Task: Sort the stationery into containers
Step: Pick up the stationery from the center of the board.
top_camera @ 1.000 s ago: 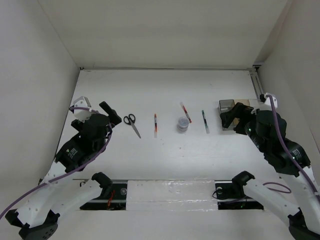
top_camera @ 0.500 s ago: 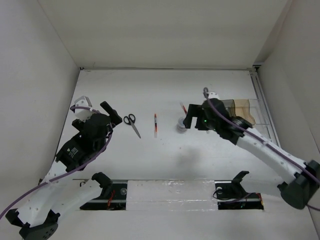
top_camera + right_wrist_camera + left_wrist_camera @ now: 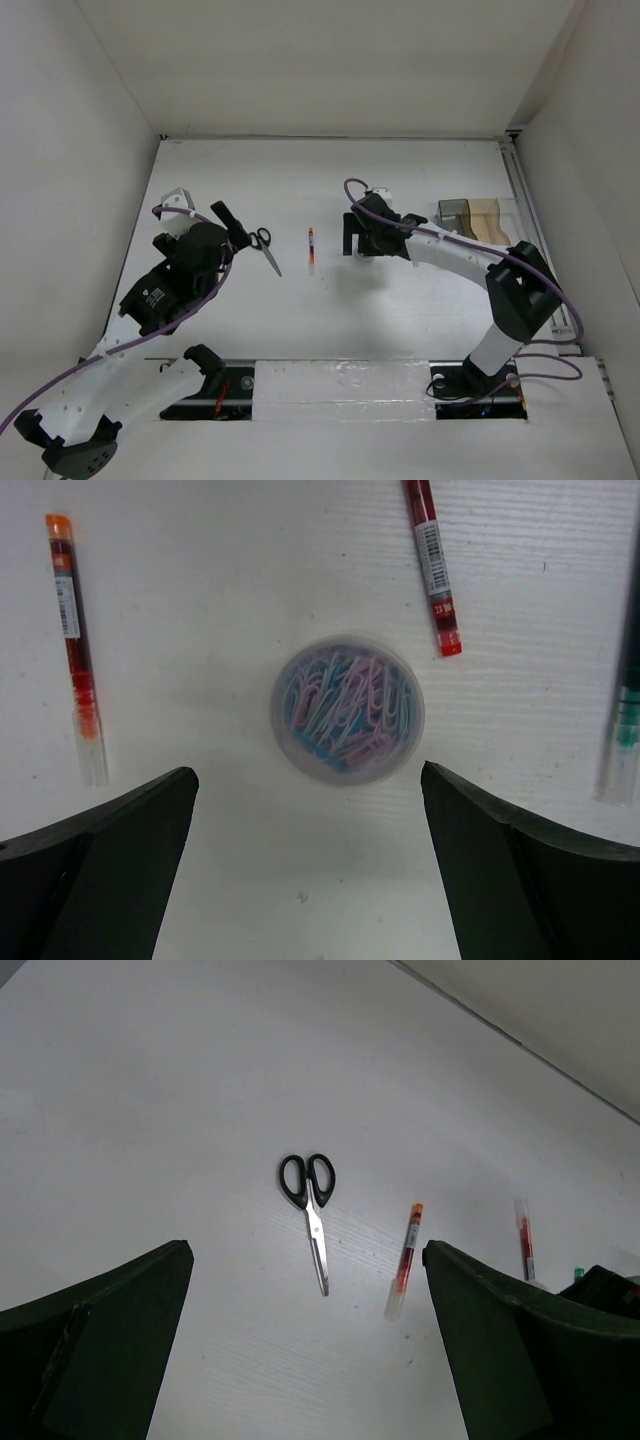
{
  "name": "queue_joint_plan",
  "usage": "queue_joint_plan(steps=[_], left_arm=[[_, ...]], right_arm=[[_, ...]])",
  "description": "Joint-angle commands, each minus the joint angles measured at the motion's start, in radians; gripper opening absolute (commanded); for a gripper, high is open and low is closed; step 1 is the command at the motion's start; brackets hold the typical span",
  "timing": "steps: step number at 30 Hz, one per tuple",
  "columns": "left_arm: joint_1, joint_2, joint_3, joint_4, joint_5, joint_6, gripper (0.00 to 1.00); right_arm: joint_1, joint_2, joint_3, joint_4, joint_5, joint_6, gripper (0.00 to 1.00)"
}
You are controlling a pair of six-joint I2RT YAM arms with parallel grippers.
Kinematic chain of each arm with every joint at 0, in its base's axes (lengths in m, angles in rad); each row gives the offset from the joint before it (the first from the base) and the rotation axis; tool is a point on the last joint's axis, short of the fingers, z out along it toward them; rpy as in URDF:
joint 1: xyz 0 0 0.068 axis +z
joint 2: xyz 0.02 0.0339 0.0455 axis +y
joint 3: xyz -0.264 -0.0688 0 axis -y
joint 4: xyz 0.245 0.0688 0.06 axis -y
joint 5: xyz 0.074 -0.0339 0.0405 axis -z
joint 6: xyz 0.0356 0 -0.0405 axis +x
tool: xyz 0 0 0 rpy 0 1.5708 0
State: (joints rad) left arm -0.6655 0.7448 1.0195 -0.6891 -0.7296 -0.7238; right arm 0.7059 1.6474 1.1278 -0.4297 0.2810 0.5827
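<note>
My right gripper will ease outward until its fingers are on either side of the round clear tub [image 3: 366, 258] [image 3: 347, 710], then close, as the tub sits just ahead of the open fingers.
Black-handled scissors [image 3: 265, 247] lie left of centre, also in the left wrist view [image 3: 310, 1210]. My left gripper [image 3: 232, 232] is open and empty just left of them, jaws wide [image 3: 306, 1260]. One red-and-white pen [image 3: 311, 248] lies mid-table. My right gripper [image 3: 352, 236] is open and empty [image 3: 308, 770], above a small round clear tub of coloured paper clips [image 3: 346, 709]. A red-and-white pen [image 3: 75, 650] lies to its left, another [image 3: 432, 560] at upper right, the dark green pen [image 3: 625, 720] at the right edge. The desk organizer [image 3: 475, 217] stands at the right.
White walls close the table on the left, back and right. A metal rail [image 3: 520, 190] runs along the right edge behind the organizer. My right arm [image 3: 450, 255] stretches across the table between the organizer and the tub.
My right arm has swung left from the organizer to above the paper-clip tub, covering it in the top view. My left gripper has shifted a little towards the scissors.
</note>
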Motion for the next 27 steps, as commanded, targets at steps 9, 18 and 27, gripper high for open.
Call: queue_joint_plan(steps=[9, 18, 27], left_arm=[[0.003, 0.013, -0.012, 0.036, 0.019, 0.029, 1.0], [0.003, 0.013, -0.021, 0.045, 0.019, 0.047, 1.0], [0.003, 0.004, -0.021, 0.045, 0.019, 0.047, 1.0]], right_arm=[[-0.048, 0.091, 0.107, 0.074, 0.057, -0.04, 1.0], [-0.057, 0.117, 0.098, 0.083, 0.043, -0.04, 0.82], [-0.066, 0.127, 0.067, 0.092, 0.043, -0.04, 0.47]])
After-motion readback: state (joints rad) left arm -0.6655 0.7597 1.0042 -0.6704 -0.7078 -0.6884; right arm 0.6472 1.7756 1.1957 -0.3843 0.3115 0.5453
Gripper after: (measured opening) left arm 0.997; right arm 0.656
